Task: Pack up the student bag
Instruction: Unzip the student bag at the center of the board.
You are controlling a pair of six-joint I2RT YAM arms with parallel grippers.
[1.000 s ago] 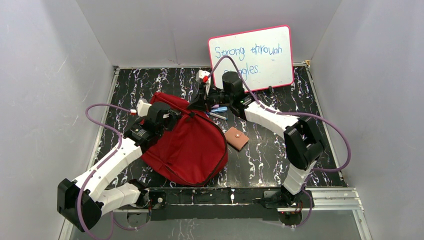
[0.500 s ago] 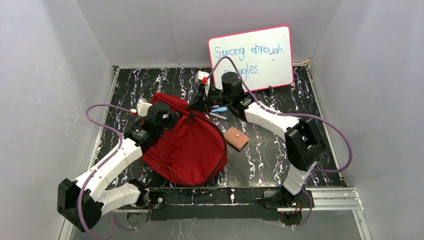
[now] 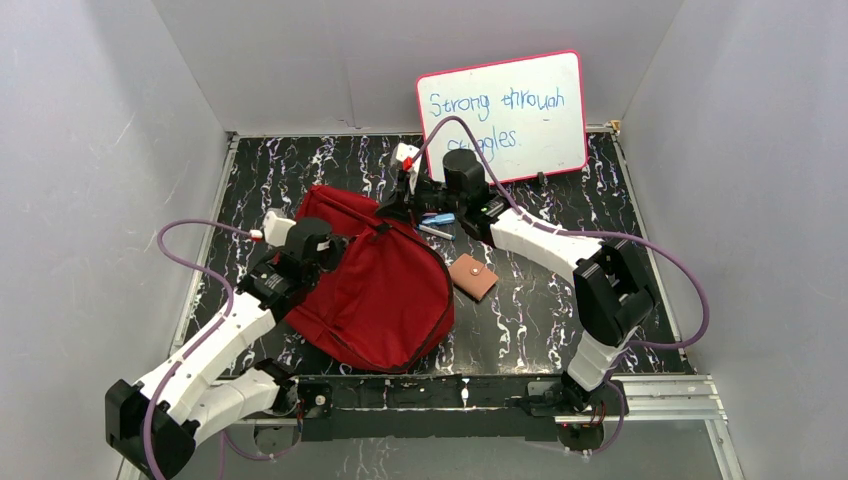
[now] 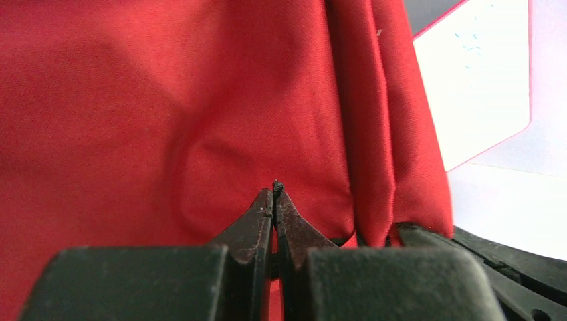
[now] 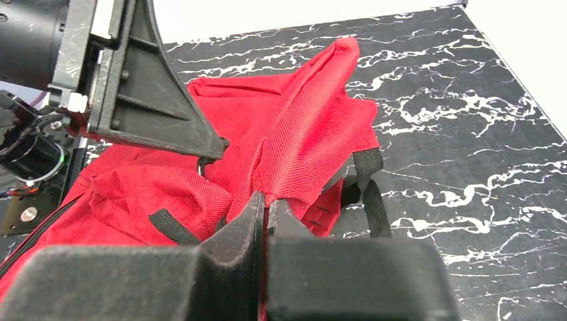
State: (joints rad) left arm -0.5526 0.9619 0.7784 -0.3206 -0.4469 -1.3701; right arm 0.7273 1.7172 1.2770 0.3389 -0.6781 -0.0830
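My right gripper is at the bag's raised fold and will next move down to the left in the top view, toward the tabletop by the bag's far edge (image 3: 367, 184), and let the fold go.
The student bag (image 3: 385, 290), a big red backpack, lies a little left of the middle of the table. My left gripper (image 3: 337, 243) is at the bag's upper left side. In the left wrist view it (image 4: 275, 192) is shut on a small black bit at the bag's zipper, with red fabric (image 4: 167, 100) filling the frame. My right gripper (image 3: 396, 207) is at the bag's far top edge. In the right wrist view it (image 5: 265, 200) is shut on a raised fold of the bag (image 5: 301, 134). The left gripper's fingers (image 5: 154, 107) show there too, with a black strap (image 5: 368, 180) beside them.
A small tan wallet (image 3: 472, 276) lies right of the bag. Blue pens or similar items (image 3: 437, 221) lie under the right arm. A whiteboard with handwriting (image 3: 502, 112) leans on the back wall. Grey walls enclose the table on three sides.
My left arm has drawn back toward the near left, its gripper still shut at the bag's zipper. The right gripper has held its grip with almost no movement.
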